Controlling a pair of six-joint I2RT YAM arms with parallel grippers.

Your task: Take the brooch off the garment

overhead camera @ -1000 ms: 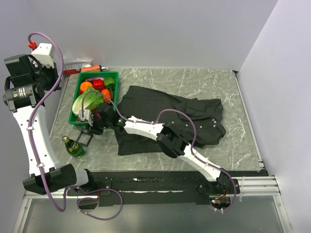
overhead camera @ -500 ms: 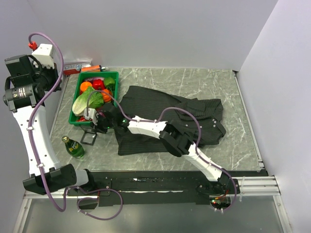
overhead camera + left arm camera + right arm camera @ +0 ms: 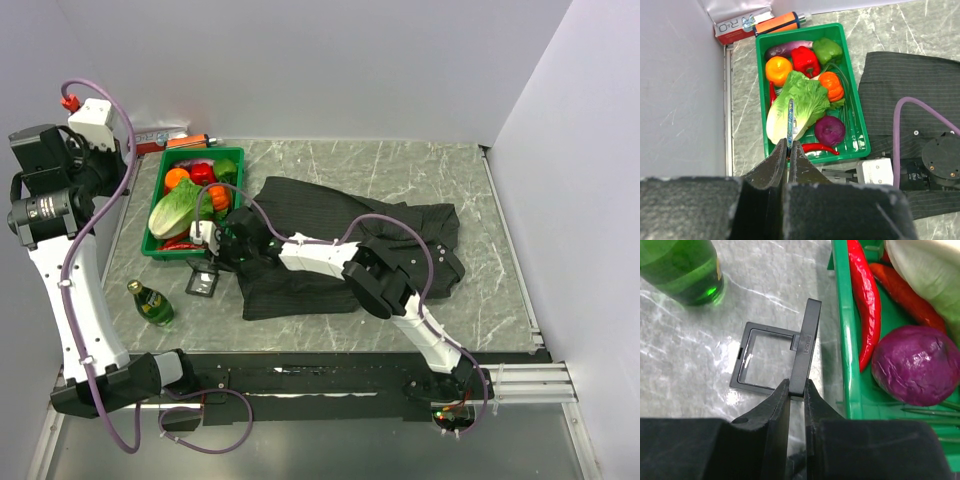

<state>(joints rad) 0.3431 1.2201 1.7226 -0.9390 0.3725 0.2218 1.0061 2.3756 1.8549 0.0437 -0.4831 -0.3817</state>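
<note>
The left gripper should next come down and back past the green basket, over the case's open frame (image 3: pixel 203 283), which is empty, and release the bluish piece there.
The dark pinstriped garment (image 3: pixel 340 240) lies spread on the marble table, and its left part shows in the left wrist view (image 3: pixel 920 85). No red brooch shows in any view. My right gripper (image 3: pixel 797 390) is at the garment's left edge, beside the green basket, shut on the upright lid of a small black hinged case (image 3: pixel 805 340). The case's open frame (image 3: pixel 203 283) lies flat on the table. My left gripper (image 3: pixel 788 145) hangs high above the basket, its jaws closed on a thin pale bluish strip (image 3: pixel 789 120) that sticks out past the fingertips.
A green basket (image 3: pixel 150 245) of toy vegetables stands at the left: lettuce, peppers, a purple cabbage (image 3: pixel 917 370) and red chillies. A green bottle (image 3: pixel 152 303) stands near the case and shows in the right wrist view (image 3: pixel 685 270). A red box and an orange tube (image 3: pixel 780 22) lie by the back wall.
My right gripper has moved right and slightly back, away from the bottle, taking the black case with it. The left arm has shifted slightly.
</note>
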